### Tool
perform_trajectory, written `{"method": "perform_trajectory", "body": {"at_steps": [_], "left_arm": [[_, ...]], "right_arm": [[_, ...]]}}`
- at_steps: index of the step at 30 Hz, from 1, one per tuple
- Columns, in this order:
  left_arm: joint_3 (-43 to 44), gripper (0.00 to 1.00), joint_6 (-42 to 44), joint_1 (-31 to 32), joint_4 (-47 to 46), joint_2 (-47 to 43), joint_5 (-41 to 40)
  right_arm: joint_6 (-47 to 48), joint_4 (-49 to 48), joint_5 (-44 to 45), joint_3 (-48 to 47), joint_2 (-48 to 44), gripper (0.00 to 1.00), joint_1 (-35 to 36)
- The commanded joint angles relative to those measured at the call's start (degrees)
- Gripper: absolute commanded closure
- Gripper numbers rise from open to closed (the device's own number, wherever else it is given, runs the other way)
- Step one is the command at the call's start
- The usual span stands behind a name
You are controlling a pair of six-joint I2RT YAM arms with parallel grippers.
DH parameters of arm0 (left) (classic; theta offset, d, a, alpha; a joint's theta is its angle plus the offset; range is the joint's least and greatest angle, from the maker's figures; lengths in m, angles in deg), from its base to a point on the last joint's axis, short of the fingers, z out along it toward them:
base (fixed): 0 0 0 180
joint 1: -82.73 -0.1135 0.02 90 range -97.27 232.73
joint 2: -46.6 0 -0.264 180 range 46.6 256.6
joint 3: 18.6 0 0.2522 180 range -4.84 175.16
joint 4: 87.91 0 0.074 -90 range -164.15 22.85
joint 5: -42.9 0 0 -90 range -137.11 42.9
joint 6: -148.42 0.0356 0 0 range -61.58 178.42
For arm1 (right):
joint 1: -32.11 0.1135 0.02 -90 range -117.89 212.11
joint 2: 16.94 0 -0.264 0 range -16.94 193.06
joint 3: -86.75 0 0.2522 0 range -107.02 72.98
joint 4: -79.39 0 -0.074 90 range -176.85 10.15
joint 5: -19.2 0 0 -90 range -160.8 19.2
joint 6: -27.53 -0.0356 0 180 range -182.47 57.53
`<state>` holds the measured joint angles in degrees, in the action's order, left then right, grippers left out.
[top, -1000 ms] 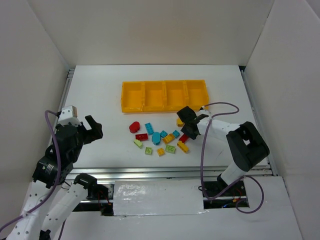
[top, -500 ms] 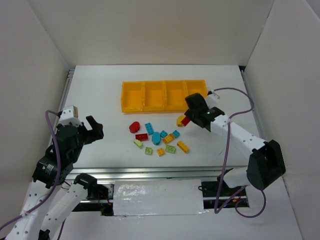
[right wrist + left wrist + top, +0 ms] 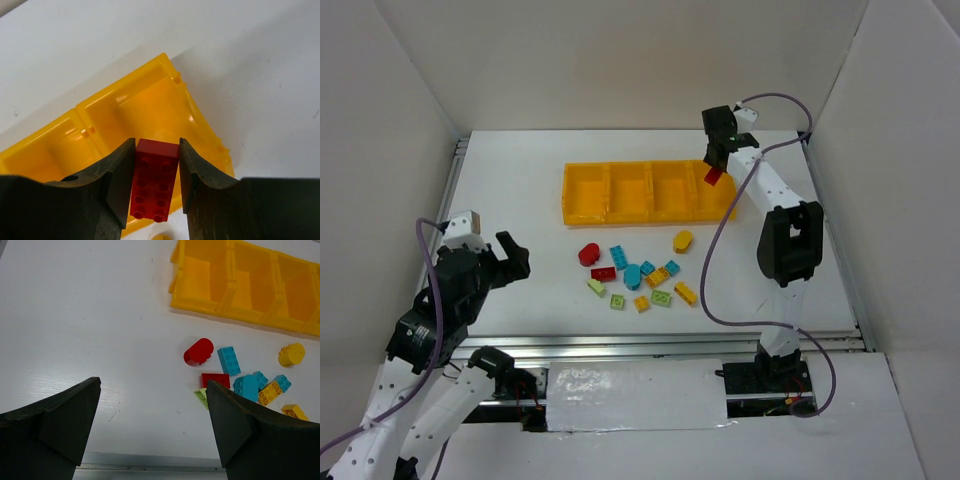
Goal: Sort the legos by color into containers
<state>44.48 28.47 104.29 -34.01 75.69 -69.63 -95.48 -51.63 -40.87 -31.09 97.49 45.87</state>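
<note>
The left gripper moves outward, to the right in the top view, and down around the red round lego (image 3: 588,254) (image 3: 199,351) next, which stands clear of the other legos.
My right gripper (image 3: 714,170) is shut on a red rectangular lego (image 3: 156,181) and holds it above the rightmost compartment (image 3: 150,110) of the long orange-yellow tray (image 3: 585,210); the brick also shows in the top view (image 3: 713,176). Several loose legos lie in front of the tray: a red round one (image 3: 588,254), a red flat one (image 3: 603,273), cyan-blue ones (image 3: 618,256), pale green ones (image 3: 661,297) and yellow ones (image 3: 683,240). My left gripper (image 3: 505,258) is open and empty at the near left, well left of the pile; the wrist view shows its fingers (image 3: 65,412) wide apart.
White walls enclose the table on three sides. A metal rail (image 3: 650,345) runs along the near edge. The right arm's purple cable (image 3: 720,260) loops over the table to the right of the bricks.
My right gripper lifted the red lego from the right side of the pile and carried it back and up over the tray's rightmost compartment. The left arm barely moved.
</note>
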Motion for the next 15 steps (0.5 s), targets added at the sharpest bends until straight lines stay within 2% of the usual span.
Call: {"method": "perform_trajectory", "body": {"at_steps": [1,4,5,7,8,10,12,15], "left_arm": [[-0.2,0.01,1.4,0.5,-3.0,0.8,0.8],[-0.3,0.0,1.5,0.6,-3.0,1.4,1.2],[-0.2,0.01,1.6,0.7,-3.0,1.7,1.3],[-0.2,0.01,1.7,0.7,-3.1,2.1,1.5],[-0.2,0.0,1.7,0.7,-3.1,2.5,1.7],[-0.1,0.0,1.9,0.7,-3.2,3.0,1.8],[-0.1,0.01,1.8,0.7,-3.1,3.4,1.7],[0.0,0.01,1.7,0.7,-2.9,3.5,1.5]], "right_arm": [[5.4,2.4,2.7,-6.7,3.9,0.98,-0.8],[6.9,2.0,2.9,-9.1,6.1,0.88,-1.1],[7.6,1.7,2.7,-9.4,6.3,0.72,-1.0],[7.9,0.7,1.5,-9.7,6.5,0.53,-1.0],[8.2,0.5,1.2,-9.7,6.2,0.35,-0.8],[8.2,-0.4,0.0,-9.5,5.6,0.31,-0.9],[8.5,-0.8,-0.7,-9.8,5.2,0.23,-0.8],[8.5,0.7,-1.1,-11.1,4.5,0.19,-0.5]]}}
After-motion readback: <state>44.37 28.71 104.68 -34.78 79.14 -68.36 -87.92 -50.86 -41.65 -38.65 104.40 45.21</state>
